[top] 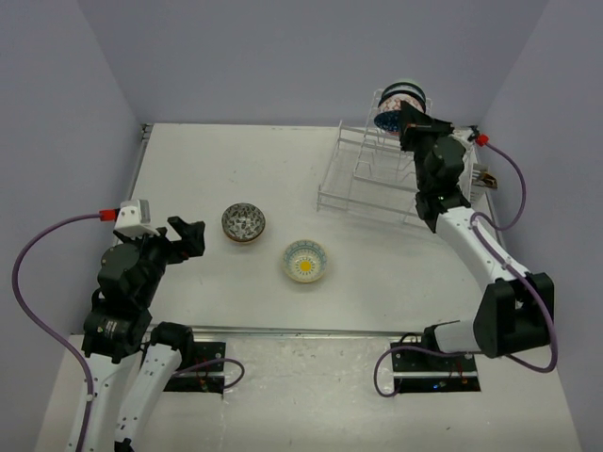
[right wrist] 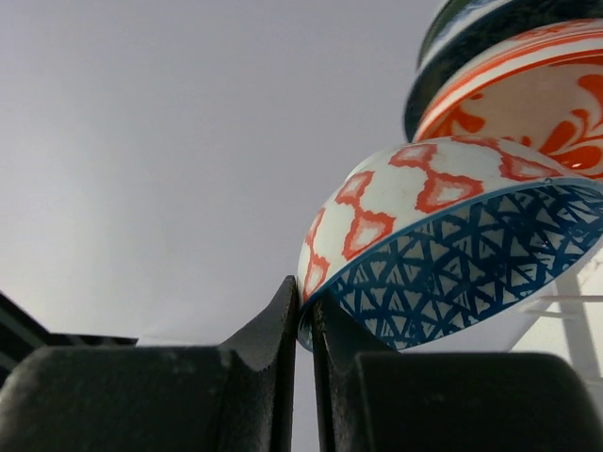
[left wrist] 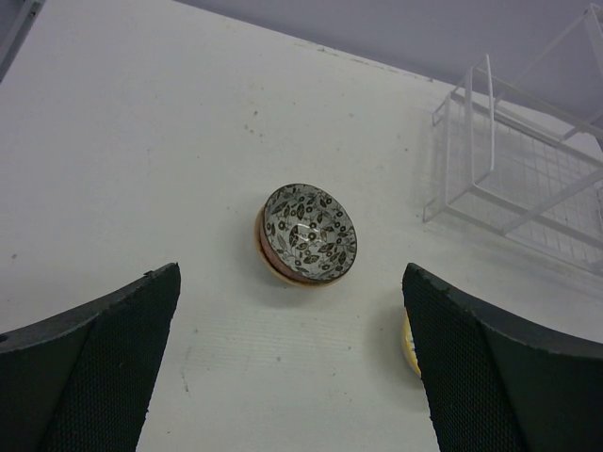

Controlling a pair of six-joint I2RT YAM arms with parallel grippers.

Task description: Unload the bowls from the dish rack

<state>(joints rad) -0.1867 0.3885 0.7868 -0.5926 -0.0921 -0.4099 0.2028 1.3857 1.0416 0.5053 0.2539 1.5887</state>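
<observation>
My right gripper will come back from the rack [top: 363, 174], then go down to release the lattice bowl inside the yellow-centred bowl [top: 305, 261], because that bowl is open and empty.
The clear wire dish rack [top: 363, 174] stands at the table's far right; its corner shows in the left wrist view [left wrist: 513, 184]. Bowls stand on edge at its tall back tier [top: 398, 97]. My right gripper [top: 407, 127] is shut on the rim of a blue-lattice bowl with red diamonds outside [right wrist: 443, 254]. Behind it stand an orange-patterned bowl [right wrist: 528, 85] and a dark-rimmed one [right wrist: 471, 28]. A grey leaf-patterned bowl [top: 243, 223] [left wrist: 309, 233] and a yellow-centred bowl [top: 305, 261] sit on the table. My left gripper [top: 184, 235] is open and empty, left of the leaf bowl.
The white table [top: 236, 169] is walled by grey-lilac panels. Purple cables [top: 38, 273] run beside each arm. The yellow bowl's edge [left wrist: 410, 344] peeks from behind my left gripper's right finger.
</observation>
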